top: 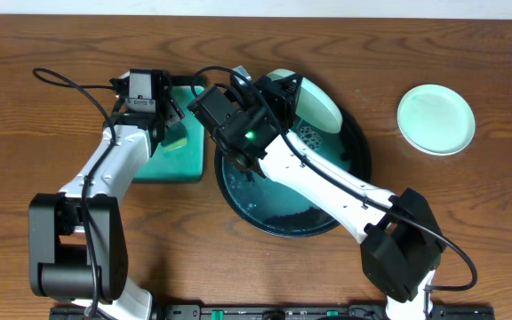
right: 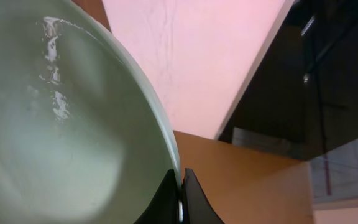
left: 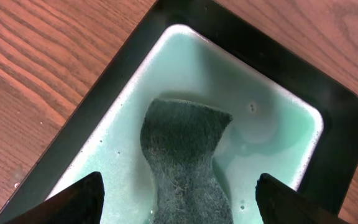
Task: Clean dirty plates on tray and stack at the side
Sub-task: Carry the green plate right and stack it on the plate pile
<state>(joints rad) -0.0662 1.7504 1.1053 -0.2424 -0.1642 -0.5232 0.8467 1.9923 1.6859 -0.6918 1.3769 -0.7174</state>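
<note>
I will carry the held plate with my right gripper over the second plate (top: 436, 119), then lower and release it, since that is to the gripper's right in the overhead view.
The large round black tray (top: 359, 142) holds teal water in the middle of the table. My right gripper (top: 278, 91) reaches over its far left rim and is shut on the rim of a pale green plate (top: 316, 105), held tilted above the tray. In the right wrist view the fingers (right: 181, 194) pinch the edge of the wet plate (right: 61, 124). A second plate (top: 436, 118) lies flat on the table at the far right. My left gripper (top: 172, 124) is open above a dark green sponge (left: 185, 155), its fingers (left: 179, 202) either side of the sponge without touching it.
The sponge lies in a small rectangular teal tray (top: 185, 160) with a dark rim (left: 344, 155), left of the round tray and holding shallow teal water. The right arm crosses diagonally over the round tray from the front right.
</note>
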